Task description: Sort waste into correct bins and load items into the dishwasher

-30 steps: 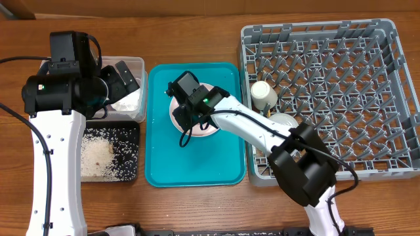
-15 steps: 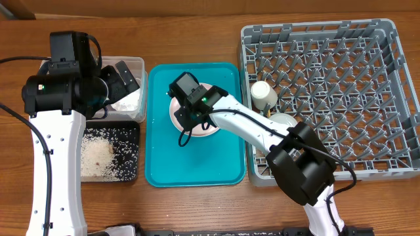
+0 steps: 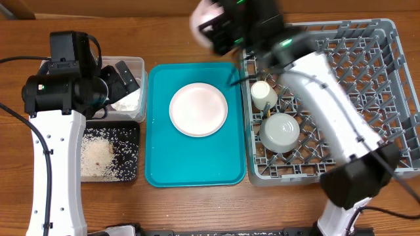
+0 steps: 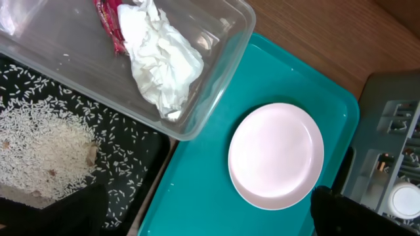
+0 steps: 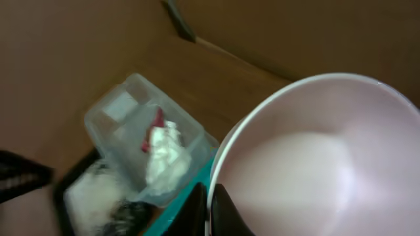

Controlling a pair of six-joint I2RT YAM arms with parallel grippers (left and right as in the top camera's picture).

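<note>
The rack's free corner past the cup is below my right gripper and to its right in the overhead view; I will lower the dish there to release.
My right gripper (image 3: 222, 29) is raised above the teal tray's far edge. It is shut on the rim of a pale pink dish (image 3: 205, 14), which fills the right wrist view (image 5: 315, 157) with the fingertips (image 5: 210, 208) pinching its edge. A second pale pink plate (image 3: 198, 109) lies on the teal tray (image 3: 164, 157). The cream cup (image 3: 264, 94) and the upturned white bowl (image 3: 279, 131) sit in the grey dish rack (image 3: 354, 85). My left gripper (image 4: 203, 223) is open and empty, held over the clear tub (image 3: 134, 64). The chopsticks are not visible.
The clear tub holds crumpled white tissue (image 4: 161, 59) and the red wrapper (image 4: 111, 23). The black tray (image 3: 128, 164) in front of it holds rice scraps (image 3: 98, 154). The rack fills the right side of the table, next to the teal tray.
My right gripper has lifted the pink dish off the plate on the teal tray and swung it up and toward the rack's far left corner. The left arm has not moved.
</note>
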